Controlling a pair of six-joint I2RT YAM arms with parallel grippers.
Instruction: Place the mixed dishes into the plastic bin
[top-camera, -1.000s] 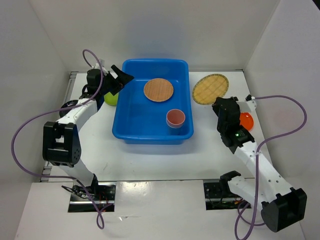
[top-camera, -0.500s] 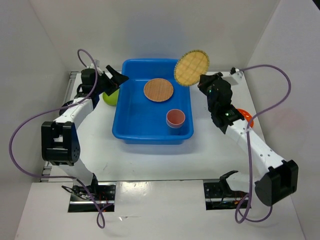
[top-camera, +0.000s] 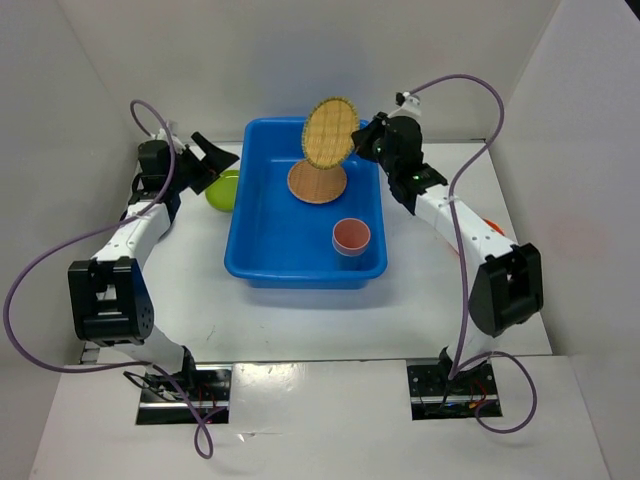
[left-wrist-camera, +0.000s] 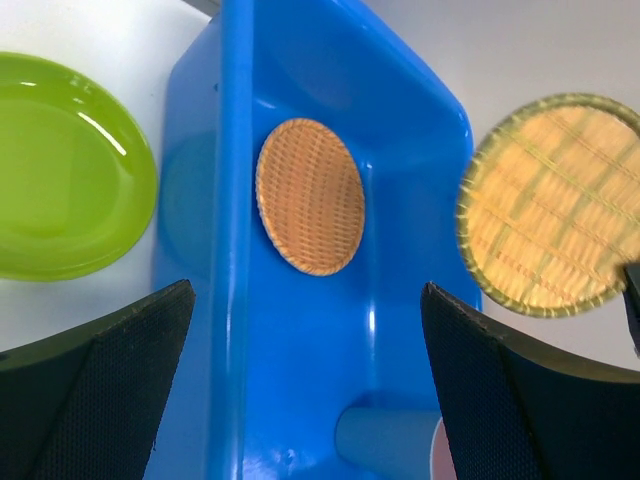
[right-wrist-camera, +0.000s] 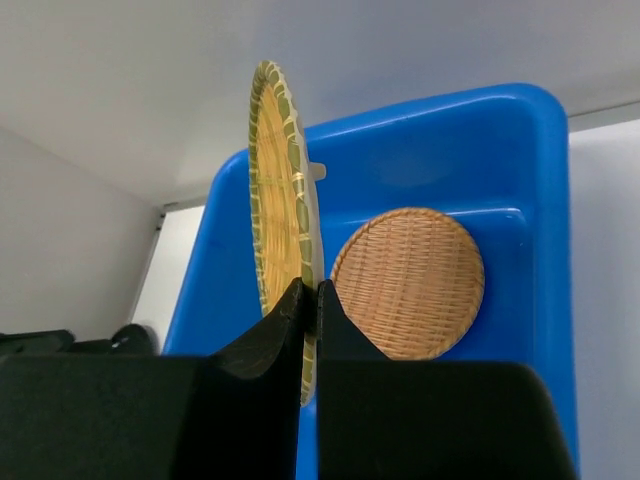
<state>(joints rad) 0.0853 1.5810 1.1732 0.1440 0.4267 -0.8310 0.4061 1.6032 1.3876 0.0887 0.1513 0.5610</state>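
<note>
I need to move my right gripper down toward the tan woven plate next and release there, as it is below and to the left in the top view.
The blue plastic bin holds a tan woven plate at its far end and a reddish-pink cup at its near right. My right gripper is shut on the rim of the second woven plate and holds it on edge above the bin's far end. In the right wrist view the gripper pinches this plate. My left gripper is open and empty by the bin's far left corner, above the lime-green plate. The black plate is out of view.
A sliver of the orange plate shows behind my right arm, on the table right of the bin. White walls close in the left, back and right. In the left wrist view the green plate lies just left of the bin wall.
My right arm swung left and lifted the woven plate from the table right of the bin to above the bin's far end, tilting it on edge. My left arm drew back slightly leftward.
</note>
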